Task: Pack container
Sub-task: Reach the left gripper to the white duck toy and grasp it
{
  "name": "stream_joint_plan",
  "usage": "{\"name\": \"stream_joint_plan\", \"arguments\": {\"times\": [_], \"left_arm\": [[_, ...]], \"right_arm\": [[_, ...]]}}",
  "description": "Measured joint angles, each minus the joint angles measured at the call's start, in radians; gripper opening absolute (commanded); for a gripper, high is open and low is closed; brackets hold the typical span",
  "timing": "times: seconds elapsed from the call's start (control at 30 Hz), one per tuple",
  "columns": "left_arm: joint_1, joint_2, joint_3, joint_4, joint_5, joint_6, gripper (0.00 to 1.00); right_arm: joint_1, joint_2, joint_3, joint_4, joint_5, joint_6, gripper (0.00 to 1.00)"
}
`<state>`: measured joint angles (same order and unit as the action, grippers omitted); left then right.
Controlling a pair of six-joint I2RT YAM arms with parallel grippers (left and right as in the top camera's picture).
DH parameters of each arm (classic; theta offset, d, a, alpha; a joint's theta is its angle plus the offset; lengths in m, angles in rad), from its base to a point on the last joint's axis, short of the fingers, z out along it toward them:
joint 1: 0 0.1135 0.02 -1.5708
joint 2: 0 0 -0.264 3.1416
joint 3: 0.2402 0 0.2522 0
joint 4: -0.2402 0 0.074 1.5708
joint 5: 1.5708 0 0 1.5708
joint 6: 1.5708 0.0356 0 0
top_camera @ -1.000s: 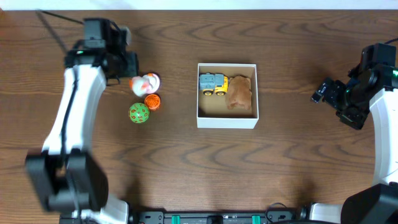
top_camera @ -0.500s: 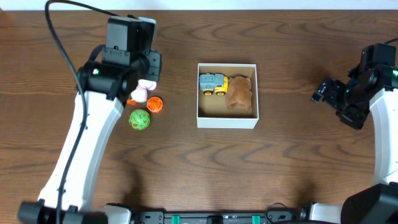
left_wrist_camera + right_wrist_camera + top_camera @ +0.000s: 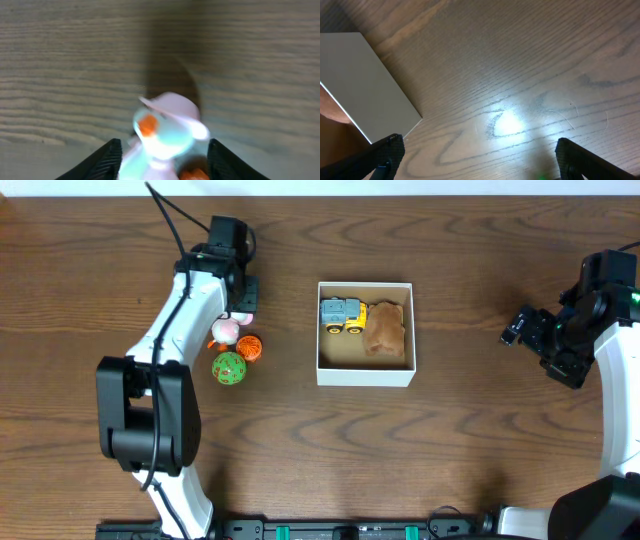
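Observation:
My left gripper lowers with its fingers apart onto the duck's head next, then closes on the duck's orange beak.
The container point(image 3: 365, 376), a white-walled square box with a tan inside, sits mid-table and holds a blue and yellow toy truck point(image 3: 342, 315) and a brown plush point(image 3: 385, 328). Left of it lie a white duck toy point(image 3: 228, 330), an orange ball point(image 3: 248, 346) and a green ball point(image 3: 227, 367). My left gripper point(image 3: 238, 308) hangs right over the duck. In the left wrist view its jaws point(image 3: 165, 147) stand apart on either side of the blurred duck point(image 3: 167, 125). My right gripper point(image 3: 520, 328) is open far to the right, with bare wood between its fingers point(image 3: 480, 145).
The right wrist view shows a white wall of the container point(image 3: 365, 85) at the upper left. The left arm's cable point(image 3: 170, 215) runs off toward the back edge. Brown wooden tabletop point(image 3: 470, 430) surrounds everything.
The left arm swung round and settled over the duck toy, and its jaws stayed apart. The right arm and the box contents did not move.

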<state>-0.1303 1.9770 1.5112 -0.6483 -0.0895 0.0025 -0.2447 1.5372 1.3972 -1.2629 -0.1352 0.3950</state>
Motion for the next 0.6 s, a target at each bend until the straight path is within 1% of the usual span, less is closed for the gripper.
{"name": "stream_joint_plan", "arguments": {"times": [0.17,0.37,0.43,0.47,0.5,0.53,0.6], "left_arm": [[0.040,0.062,0.000,0.026,0.022,0.002,0.59],[0.042,0.109,0.000,0.035,0.072,0.006,0.58],[0.040,0.112,0.000,0.037,0.087,0.006,0.51],[0.040,0.113,0.000,0.036,0.091,0.006,0.45],[0.039,0.114,0.000,0.037,0.093,0.007,0.38],[0.039,0.114,0.000,0.037,0.096,0.009,0.27],[0.040,0.115,0.000,0.037,0.102,0.014,0.11]], "right_arm": [[0.000,0.000,0.000,0.000,0.000,0.000,0.99],[0.000,0.000,0.000,-0.002,0.000,0.000,0.99],[0.000,0.000,0.000,-0.002,0.000,0.000,0.99],[0.000,0.000,0.000,-0.002,0.000,0.000,0.99],[0.000,0.000,0.000,-0.003,0.000,0.000,0.99],[0.000,0.000,0.000,-0.005,0.000,0.000,0.99],[0.000,0.000,0.000,-0.006,0.000,0.000,0.99]]}}
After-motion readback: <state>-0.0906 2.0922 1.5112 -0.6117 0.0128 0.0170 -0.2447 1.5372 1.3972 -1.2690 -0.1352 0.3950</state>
